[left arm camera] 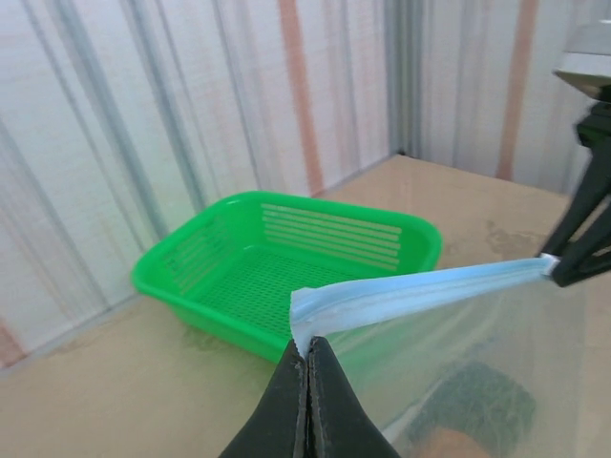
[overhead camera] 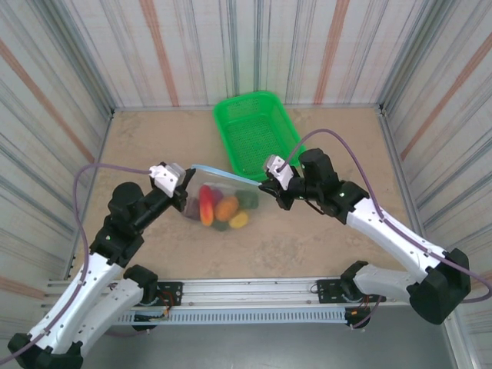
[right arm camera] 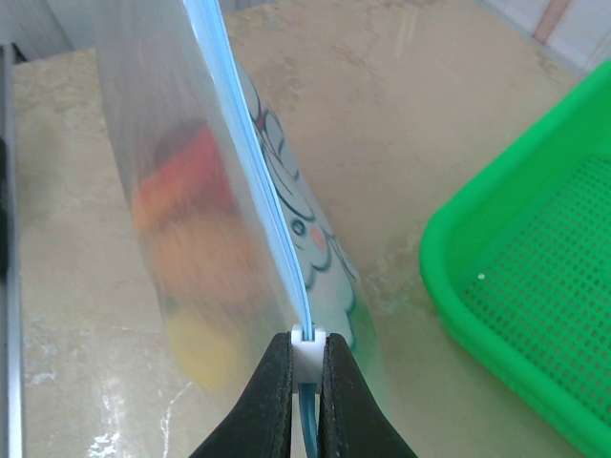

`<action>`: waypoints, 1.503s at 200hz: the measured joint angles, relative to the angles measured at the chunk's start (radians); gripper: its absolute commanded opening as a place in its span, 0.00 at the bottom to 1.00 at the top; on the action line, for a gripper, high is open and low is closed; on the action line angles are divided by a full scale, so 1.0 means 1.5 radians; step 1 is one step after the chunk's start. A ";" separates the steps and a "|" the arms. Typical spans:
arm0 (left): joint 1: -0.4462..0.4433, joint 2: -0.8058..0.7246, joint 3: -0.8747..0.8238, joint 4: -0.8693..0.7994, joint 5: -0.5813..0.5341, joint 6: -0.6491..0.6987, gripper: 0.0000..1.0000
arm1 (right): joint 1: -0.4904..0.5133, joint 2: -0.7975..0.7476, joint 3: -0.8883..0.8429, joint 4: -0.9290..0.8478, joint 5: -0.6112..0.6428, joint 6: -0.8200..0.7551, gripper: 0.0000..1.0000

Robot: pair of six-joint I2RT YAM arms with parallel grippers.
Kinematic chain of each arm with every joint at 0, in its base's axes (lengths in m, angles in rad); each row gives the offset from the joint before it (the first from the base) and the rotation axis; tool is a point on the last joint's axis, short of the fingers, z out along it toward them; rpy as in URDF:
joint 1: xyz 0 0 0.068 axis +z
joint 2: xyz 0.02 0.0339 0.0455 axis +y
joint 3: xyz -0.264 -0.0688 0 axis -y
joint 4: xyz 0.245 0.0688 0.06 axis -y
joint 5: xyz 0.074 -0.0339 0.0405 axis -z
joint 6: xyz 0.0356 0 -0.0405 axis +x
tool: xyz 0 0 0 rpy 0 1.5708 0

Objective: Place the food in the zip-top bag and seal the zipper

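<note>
Next, my right gripper draws back, away from my left gripper, and releases, since a short end of the zipper [right arm camera: 307, 420] shows just past the slider it holds.
The clear zip-top bag [overhead camera: 223, 201] hangs stretched between my two grippers, above the table. Inside it lies the food: red [overhead camera: 206, 194], orange [overhead camera: 226, 207], yellow [overhead camera: 239, 221] and dark green [overhead camera: 247, 198] pieces, seen blurred through the plastic in the right wrist view [right arm camera: 191, 253]. My left gripper [left arm camera: 307, 345] is shut on the bag's left corner, just under the pale blue zipper [left arm camera: 420, 291]. My right gripper [right arm camera: 306, 345] is shut on the small white slider [right arm camera: 307, 351] riding the zipper [right arm camera: 250, 157] at the bag's right end. The strip [overhead camera: 227, 174] runs taut between both grippers.
A green mesh basket [overhead camera: 257, 131] stands behind the bag near the back wall, close to the right gripper [overhead camera: 267, 183]. Striped walls enclose the table on three sides. Bare tabletop lies in front of the bag and to the left.
</note>
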 measured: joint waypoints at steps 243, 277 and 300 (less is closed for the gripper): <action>0.005 -0.137 0.036 -0.167 -0.009 -0.181 0.00 | 0.019 -0.200 0.011 -0.142 0.162 0.079 0.04; 0.005 -0.249 0.003 -0.229 0.040 -0.308 0.00 | 0.069 -0.227 0.032 -0.210 0.153 0.081 0.06; 0.005 -0.261 -0.017 -0.273 0.052 -0.389 0.00 | 0.085 -0.217 0.032 -0.244 0.173 0.081 0.08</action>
